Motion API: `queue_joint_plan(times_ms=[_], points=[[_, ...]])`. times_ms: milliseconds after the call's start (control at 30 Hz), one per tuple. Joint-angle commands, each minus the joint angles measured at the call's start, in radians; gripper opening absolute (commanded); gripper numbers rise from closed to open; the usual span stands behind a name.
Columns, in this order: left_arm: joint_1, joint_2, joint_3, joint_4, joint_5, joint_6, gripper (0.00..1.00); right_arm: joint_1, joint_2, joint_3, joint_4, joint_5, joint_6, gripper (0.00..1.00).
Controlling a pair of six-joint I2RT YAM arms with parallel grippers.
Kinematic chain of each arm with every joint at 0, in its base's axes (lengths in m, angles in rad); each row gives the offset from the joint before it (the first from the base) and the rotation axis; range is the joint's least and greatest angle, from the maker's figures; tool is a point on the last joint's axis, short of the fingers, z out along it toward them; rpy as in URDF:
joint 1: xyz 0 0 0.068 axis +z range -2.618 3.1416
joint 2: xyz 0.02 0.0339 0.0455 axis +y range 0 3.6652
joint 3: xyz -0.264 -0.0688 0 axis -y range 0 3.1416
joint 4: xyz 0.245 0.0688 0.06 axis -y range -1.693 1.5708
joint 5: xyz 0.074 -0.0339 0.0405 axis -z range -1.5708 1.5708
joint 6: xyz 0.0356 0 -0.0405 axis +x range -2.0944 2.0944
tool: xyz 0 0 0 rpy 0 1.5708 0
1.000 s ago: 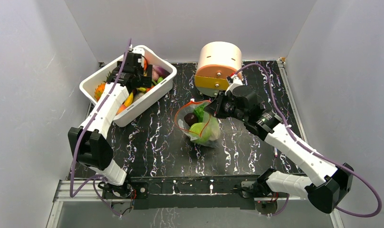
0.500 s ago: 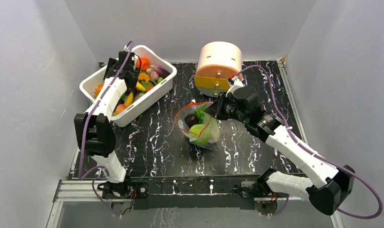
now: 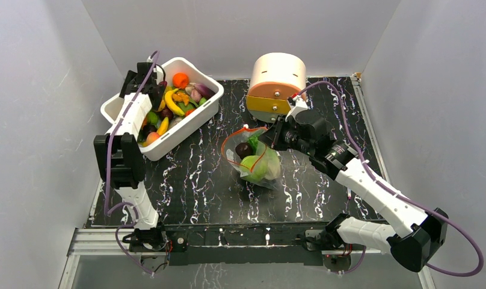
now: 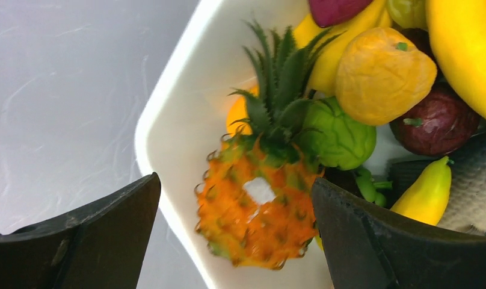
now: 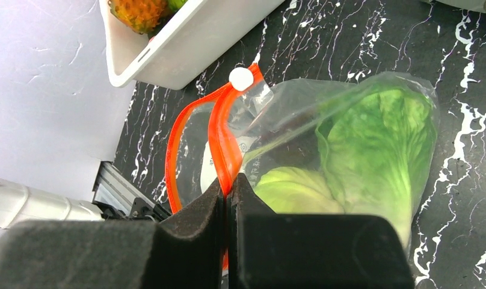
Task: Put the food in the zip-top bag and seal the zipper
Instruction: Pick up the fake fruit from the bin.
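Observation:
My left gripper lowers into the tub next and shuts on the base of the pineapple's leafy top (image 4: 278, 127), which is slimmer than the pineapple's round orange body.
The zip-top bag (image 3: 257, 161) lies mid-table with its mouth gaping. Inside it are a leafy lettuce (image 5: 373, 138), a pale-green cabbage (image 5: 295, 189) and a dark piece (image 3: 243, 150). My right gripper (image 3: 269, 137) (image 5: 228, 180) is shut on the orange-red zipper (image 5: 219, 129) at the bag's right edge. More food (image 3: 175, 99) fills the white tub (image 3: 175, 135). Over the tub's far-left corner my left gripper (image 3: 136, 81) (image 4: 234, 180) is open, its fingers on either side of a toy pineapple (image 4: 258, 211) below, holding nothing.
A round cream-and-orange drawer box (image 3: 278, 84) stands at the back, just behind my right wrist. In the left wrist view a banana (image 4: 469, 54), a yellow lemon-like piece (image 4: 382, 75) and a dark red fruit (image 4: 436, 123) crowd the tub beside the pineapple. Grey walls close in both sides.
My left arm has swung from the tub's middle to its far-left corner, gripper still open. The right gripper has kept its pinch on the zipper, hardly moving.

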Motion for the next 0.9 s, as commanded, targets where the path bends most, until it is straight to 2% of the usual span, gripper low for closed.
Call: queue_joint_plan(times_ms=[0, 167, 400, 633, 733, 867], points=[[0.006, 0.056, 0.054, -0.058, 0.04, 0.007, 0.92, 0.003, -0.001, 0.028, 0.122, 0.016, -0.032, 0.0], [0.007, 0.141, 0.115, -0.06, 0.055, -0.012, 0.81, 0.002, 0.008, 0.024, 0.135, 0.013, -0.044, 0.0], [0.007, 0.213, 0.154, 0.024, -0.018, 0.021, 0.69, -0.002, 0.015, 0.018, 0.144, 0.005, -0.049, 0.0], [0.01, 0.253, 0.149, 0.106, -0.096, 0.077, 0.67, -0.004, 0.015, 0.015, 0.15, 0.015, -0.059, 0.0], [0.012, 0.264, 0.143, 0.107, -0.088, 0.074, 0.67, -0.006, 0.011, 0.019, 0.147, 0.019, -0.066, 0.0], [0.014, 0.285, 0.15, 0.091, -0.082, 0.064, 0.61, -0.008, 0.007, 0.021, 0.143, 0.022, -0.074, 0.0]])
